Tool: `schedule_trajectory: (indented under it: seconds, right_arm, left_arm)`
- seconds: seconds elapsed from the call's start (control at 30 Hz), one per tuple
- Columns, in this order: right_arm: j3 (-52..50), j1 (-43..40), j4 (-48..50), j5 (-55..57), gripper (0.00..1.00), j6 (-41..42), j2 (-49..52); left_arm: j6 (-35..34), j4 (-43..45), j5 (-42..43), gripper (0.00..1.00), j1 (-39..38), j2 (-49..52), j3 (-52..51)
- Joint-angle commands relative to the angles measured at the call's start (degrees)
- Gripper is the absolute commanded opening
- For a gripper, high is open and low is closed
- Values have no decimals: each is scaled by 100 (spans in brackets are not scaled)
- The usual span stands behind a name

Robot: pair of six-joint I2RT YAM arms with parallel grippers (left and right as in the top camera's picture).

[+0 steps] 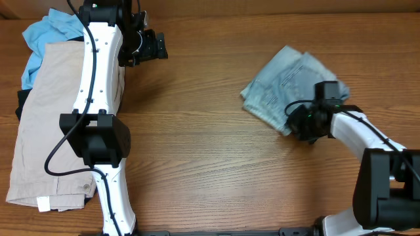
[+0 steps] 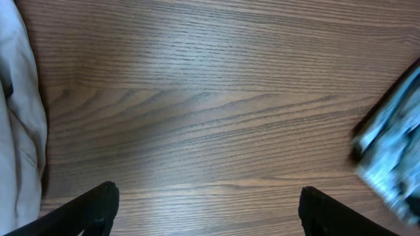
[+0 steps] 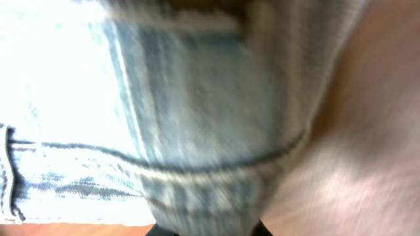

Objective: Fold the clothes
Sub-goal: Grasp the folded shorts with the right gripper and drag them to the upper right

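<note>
Next, my right gripper carries the denim shorts (image 1: 285, 85) outward onto the clear bare wood near the table's far edge and releases them, since that space lies outward.
The light-wash denim shorts (image 1: 285, 85) lie folded into a small bundle at the right middle of the table. My right gripper (image 1: 303, 121) is at the bundle's near right corner. In the right wrist view the denim (image 3: 197, 98) fills the frame and a fold of it runs down between the fingertips (image 3: 209, 226), so the gripper is shut on the shorts. My left gripper (image 1: 154, 47) is open and empty at the back of the table, its fingers (image 2: 209, 203) spread wide above bare wood. The denim also shows blurred at the right edge of the left wrist view (image 2: 394, 151).
Beige shorts (image 1: 52, 131) lie flat along the left side, also seen in the left wrist view (image 2: 16, 131). A sky-blue top (image 1: 49, 29) and a black garment (image 1: 21, 105) stick out from under them. The left arm reaches over this pile.
</note>
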Motion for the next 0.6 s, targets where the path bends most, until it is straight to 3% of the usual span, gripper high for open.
schedule_trajectory:
  seconds: [0.0,0.3,0.57]
  right_arm:
    - [-146,-435,855,1167,4,94,256]
    - [-131,-400,3967,1279,4,122,1005]
    - [804,-411,4444,874,4,-15,2334]
  left_arm:
    - [87,48,52,89,-24,-87,52]
    - [87,57,50,89,-24,-87,52]
    - [87,61,46,88,-24,-87,52]
